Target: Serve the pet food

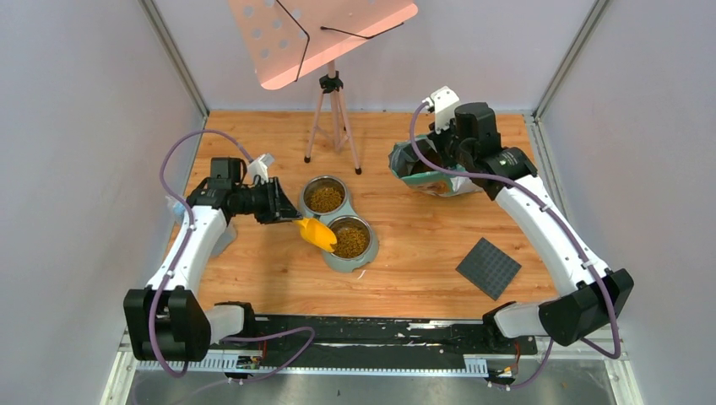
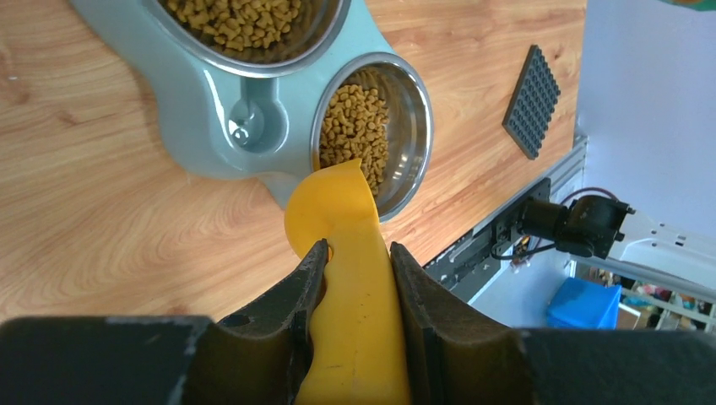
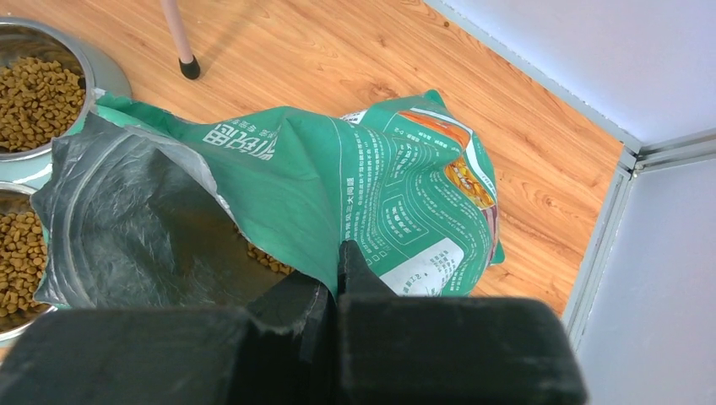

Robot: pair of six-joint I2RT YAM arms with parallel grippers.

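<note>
Both bowls hold pet food. My left gripper will next turn the scoop [image 1: 318, 234] away from the near bowl and go down to let go of it on the bare wood beside the feeder.
Brown pet food [image 1: 351, 240] fills the near bowl of a teal double feeder [image 2: 211, 126], and more lies in the far bowl [image 1: 324, 198]. My left gripper [image 2: 359, 246] is shut on the handle of a yellow scoop [image 2: 338, 202]. The scoop's [image 1: 318, 234] front end reaches over the near bowl's left rim, above the pet food [image 2: 355, 126]. At the back right, my right gripper [image 3: 338, 253] is shut on the edge of the open teal-green bag [image 3: 371, 186], holding its mouth up. A few pellets [image 3: 266, 257] show inside the bag [image 1: 431, 177].
A tripod [image 1: 331, 110] carrying a pink perforated board [image 1: 312, 34] stands at the back centre, just behind the feeder. A dark studded mat [image 1: 488, 267] lies on the wood at front right. Grey walls close in both sides.
</note>
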